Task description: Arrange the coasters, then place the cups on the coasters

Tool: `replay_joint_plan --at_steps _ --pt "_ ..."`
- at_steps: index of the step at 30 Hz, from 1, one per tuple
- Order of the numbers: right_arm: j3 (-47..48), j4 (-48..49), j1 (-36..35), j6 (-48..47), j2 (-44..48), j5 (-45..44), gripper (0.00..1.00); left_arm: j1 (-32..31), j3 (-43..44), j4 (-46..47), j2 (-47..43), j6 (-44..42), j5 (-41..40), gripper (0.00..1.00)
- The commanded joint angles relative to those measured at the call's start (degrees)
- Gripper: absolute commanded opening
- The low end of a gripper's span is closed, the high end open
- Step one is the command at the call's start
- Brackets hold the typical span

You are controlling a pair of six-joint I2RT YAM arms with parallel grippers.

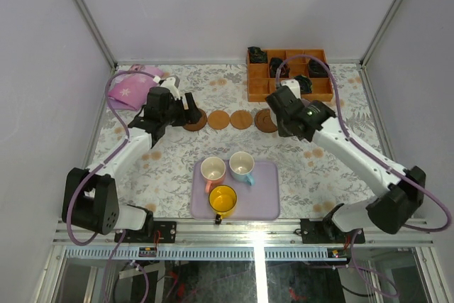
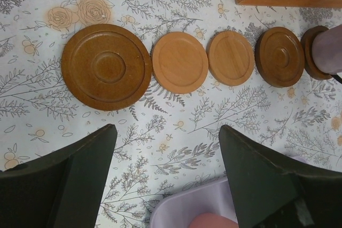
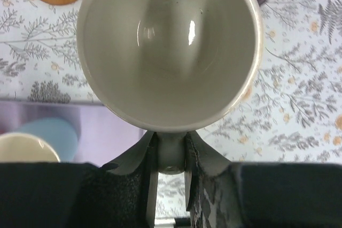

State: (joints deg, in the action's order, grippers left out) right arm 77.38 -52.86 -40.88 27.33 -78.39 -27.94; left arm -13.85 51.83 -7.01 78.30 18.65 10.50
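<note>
The dark coaster beside the purple cup (image 2: 328,49) is empty. Next, my right gripper should come down to the left in the top view onto that coaster and let go.
A row of coasters lies across the middle of the cloth: a dark ringed one (image 1: 195,120) (image 2: 107,67), two lighter ones (image 1: 218,119) (image 1: 242,119), and another dark one (image 2: 279,56). A fifth coaster (image 2: 311,52) carries the pale purple cup (image 2: 328,49). My left gripper (image 2: 168,148) (image 1: 186,108) hovers open just short of the row, holding nothing. The plain cream-white cup (image 3: 168,46) hangs by its handle in my shut right gripper (image 3: 171,148) (image 1: 281,115), above the right end of the row. On the lavender tray (image 1: 266,200) stand the yellow cup (image 1: 223,200), the cream cup with pink handle (image 1: 213,169) and the light blue cup (image 1: 242,166).
An orange-brown compartment box (image 1: 289,74) with dark items stands at the back right, close behind my right arm. A pink cloth (image 1: 135,89) lies at the back left. The tray's corner (image 2: 187,212) sits well in front of my left fingers.
</note>
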Motion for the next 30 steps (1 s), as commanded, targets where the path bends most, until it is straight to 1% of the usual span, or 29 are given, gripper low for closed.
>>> replay_joint_plan --at_steps 1,4,10,18,23,30 --pt "0.05 14.94 2.80 -5.73 -5.53 3.99 0.00 0.05 -0.49 1.43 -1.77 -2.16 -1.41 0.78" --pt "0.10 18.37 5.17 -6.71 -10.23 7.47 0.00 0.06 -0.72 1.67 -2.14 -2.67 -1.69 0.78" --pt "1.89 21.38 6.37 -7.39 -16.39 7.60 0.00 0.06 -0.80 1.73 -1.39 -2.93 -1.92 0.78" --pt "4.25 23.96 9.37 -8.07 -23.11 10.45 0.00 0.05 -0.64 2.04 0.08 -2.92 -1.34 0.78" --pt "4.36 26.54 10.69 -8.00 -25.62 11.84 0.00 0.05 -0.57 2.08 0.52 -2.93 -1.30 0.78" --pt "3.98 29.18 11.46 -6.51 -26.22 12.72 0.00 0.05 -0.37 1.84 1.14 -2.83 -1.01 0.78"
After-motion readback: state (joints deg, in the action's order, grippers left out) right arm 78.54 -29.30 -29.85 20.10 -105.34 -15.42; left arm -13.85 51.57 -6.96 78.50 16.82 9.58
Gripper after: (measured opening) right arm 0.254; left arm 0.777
